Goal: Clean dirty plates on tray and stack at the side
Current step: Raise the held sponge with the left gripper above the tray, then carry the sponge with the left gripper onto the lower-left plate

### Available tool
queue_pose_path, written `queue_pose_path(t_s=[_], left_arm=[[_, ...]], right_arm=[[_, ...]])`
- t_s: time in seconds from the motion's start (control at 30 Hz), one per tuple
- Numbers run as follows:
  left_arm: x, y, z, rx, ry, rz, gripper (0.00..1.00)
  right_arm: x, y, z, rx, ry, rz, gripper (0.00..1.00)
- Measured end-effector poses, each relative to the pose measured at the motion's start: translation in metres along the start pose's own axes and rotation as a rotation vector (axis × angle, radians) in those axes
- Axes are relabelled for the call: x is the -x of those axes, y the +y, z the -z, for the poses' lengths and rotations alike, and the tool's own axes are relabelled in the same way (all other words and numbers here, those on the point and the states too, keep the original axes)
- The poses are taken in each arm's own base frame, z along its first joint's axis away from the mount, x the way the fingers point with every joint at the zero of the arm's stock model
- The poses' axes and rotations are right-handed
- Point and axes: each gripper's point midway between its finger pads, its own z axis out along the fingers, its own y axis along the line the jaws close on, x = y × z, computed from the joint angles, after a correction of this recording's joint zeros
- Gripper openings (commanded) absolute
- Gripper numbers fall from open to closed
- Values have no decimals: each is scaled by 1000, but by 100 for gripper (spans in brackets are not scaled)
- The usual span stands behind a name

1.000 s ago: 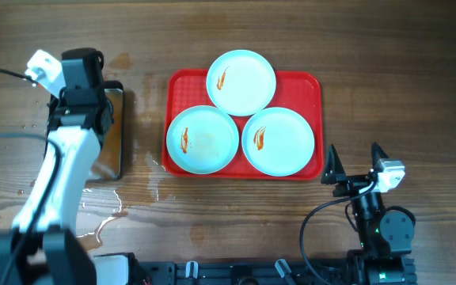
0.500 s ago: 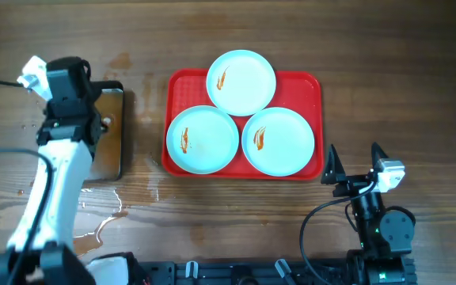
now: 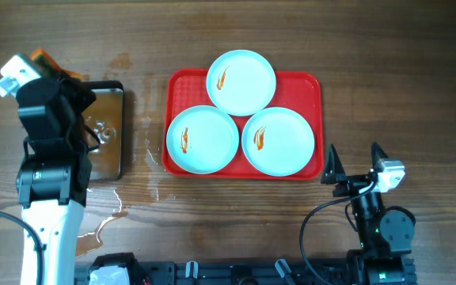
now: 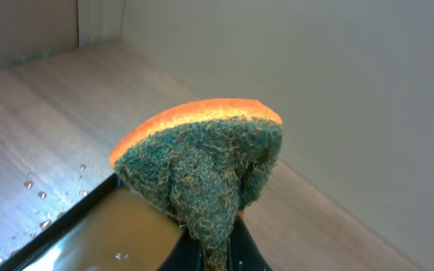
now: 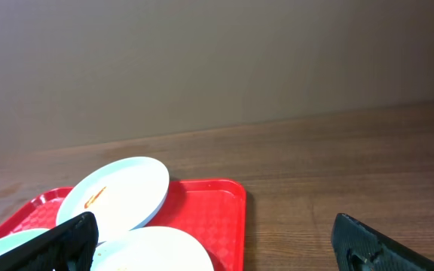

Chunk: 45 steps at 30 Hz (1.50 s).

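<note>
I will move my left gripper down and to the right in the overhead view, onto the plate nearest the pan, and let go of the sponge (image 3: 42, 57) there, as that plate is smeared.
Three white plates (image 3: 241, 82) (image 3: 203, 139) (image 3: 279, 141), each with an orange-red smear, lie on the red tray (image 3: 307, 87), the far one overlapping the two near ones. My left gripper (image 4: 218, 254) is shut on a green scouring sponge (image 4: 202, 158) with an orange back, raised over the far left corner of the metal pan (image 3: 108, 131). An orange bit of the sponge (image 3: 42, 57) shows overhead. The right gripper (image 3: 354, 161) rests open near the tray's near right corner. From the right wrist I see a smeared plate (image 5: 115, 192) and the tray (image 5: 213, 203) ahead.
The black-rimmed metal pan holds brownish water left of the tray. Water puddles (image 3: 109, 212) and droplets lie on the wooden table near the pan's front. A grey wall runs behind the table.
My left arm has swung left and back off the pan with the sponge, uncovering more of the pan. The right arm and the plates have not moved.
</note>
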Motion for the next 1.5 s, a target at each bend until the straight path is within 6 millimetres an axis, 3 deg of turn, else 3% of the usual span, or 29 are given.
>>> queue_pose_path(t_s=[0.07,0.2,0.27,0.4,0.5,0.57,0.63,0.67,0.73,0.8,0.83,0.9,0.97,1.1,1.17,1.2,1.23,1.33,1.5], left_arm=[[-23,7,-13,39,88,-31,4],[-111,32,-45,135,393,-118,4],[-127,30,-43,107,456,-115,4],[-98,-9,-19,-80,381,-71,4],[-39,-43,19,-239,179,-35,4],[-10,-45,38,-254,72,-40,4],[-2,-37,41,-216,34,-77,4],[-8,-32,35,-186,50,-100,4],[-41,-19,9,-104,156,-159,4],[-87,0,-17,-18,303,-220,4],[-121,15,-29,38,410,-260,4],[-153,28,-32,78,503,-306,4],[-149,11,-24,27,476,-328,4],[-99,-58,17,-211,278,-313,4],[-76,-90,45,-339,198,-289,4],[-63,-113,72,-453,161,-274,4],[-63,-120,80,-488,161,-273,4],[-100,-141,92,-566,299,-244,4],[-212,-162,74,-526,619,-278,4]], right_arm=[[0,0,0,0,0,0,100],[0,0,0,0,0,0,100],[0,0,0,0,0,0,100],[0,0,0,0,0,0,100],[0,0,0,0,0,0,100],[0,0,0,0,0,0,100],[0,0,0,0,0,0,100],[0,0,0,0,0,0,100],[0,0,0,0,0,0,100],[0,0,0,0,0,0,100],[0,0,0,0,0,0,100],[0,0,0,0,0,0,100],[0,0,0,0,0,0,100],[0,0,0,0,0,0,100],[0,0,0,0,0,0,100],[0,0,0,0,0,0,100],[0,0,0,0,0,0,100],[0,0,0,0,0,0,100],[0,0,0,0,0,0,100]])
